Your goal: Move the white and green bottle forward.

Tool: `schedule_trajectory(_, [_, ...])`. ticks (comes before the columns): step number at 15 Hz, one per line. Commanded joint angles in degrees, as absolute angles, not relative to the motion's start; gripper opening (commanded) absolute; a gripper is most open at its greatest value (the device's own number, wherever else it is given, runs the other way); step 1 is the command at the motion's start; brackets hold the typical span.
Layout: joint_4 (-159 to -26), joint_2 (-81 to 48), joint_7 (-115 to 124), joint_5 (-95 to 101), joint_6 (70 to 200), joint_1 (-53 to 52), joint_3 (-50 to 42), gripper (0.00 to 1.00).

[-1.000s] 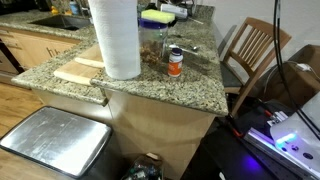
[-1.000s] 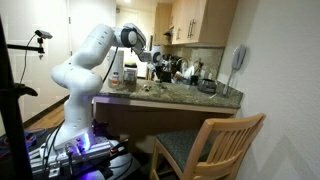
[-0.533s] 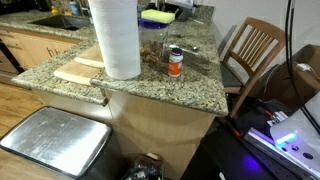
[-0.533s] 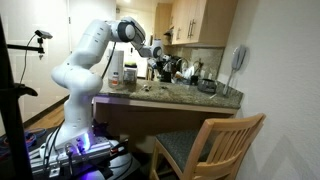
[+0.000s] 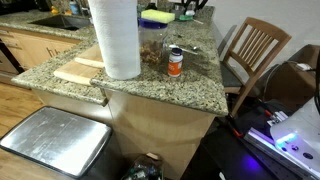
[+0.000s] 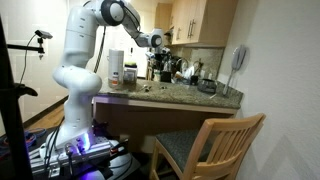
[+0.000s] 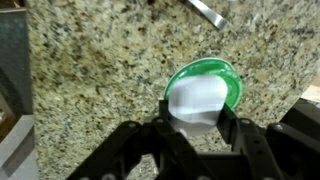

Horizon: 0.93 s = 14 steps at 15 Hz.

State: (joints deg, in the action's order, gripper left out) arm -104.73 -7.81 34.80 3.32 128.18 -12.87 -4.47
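The robot next needs to carry the raised bottle in its gripper back and down to the open granite (image 5: 189, 56) beside the orange-labelled bottle and let go of it there.
In the wrist view the white and green bottle (image 7: 200, 98) sits between my gripper's (image 7: 196, 118) two black fingers, which press against its white body. The bottle's green end points away, over the speckled granite counter (image 7: 90, 70). In an exterior view the gripper (image 6: 160, 43) hangs above the counter's back part, with the arm raised high. In an exterior view only the gripper's tip (image 5: 190, 6) shows at the top edge. The bottle itself is too small to make out in both exterior views.
A tall paper towel roll (image 5: 116, 38) stands next to a wooden board (image 5: 80, 72) at the counter's near end. An orange-labelled bottle (image 5: 175, 62), a jar and a yellow-green item (image 5: 155, 17) stand nearby. A wooden chair (image 6: 210, 145) stands beside the counter. Kitchen clutter (image 6: 190, 72) lines the back.
The arm has risen and the gripper has moved up and away from the counter top, carrying the bottle; the other things have not moved.
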Motion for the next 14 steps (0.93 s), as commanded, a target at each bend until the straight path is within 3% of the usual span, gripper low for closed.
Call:
schedule_trajectory(1, [-118.1,3.9,29.2,-0.4,125.2,-8.6,-1.8,0.23])
schedule_trajectory(7, [-131.6,10.2,15.1,-13.6,122.7,-6.5,-0.6,0.23])
schedule_trajectory(14, [-136.4,13.5,7.9,-15.1,121.5,-7.9,3.0,0.23])
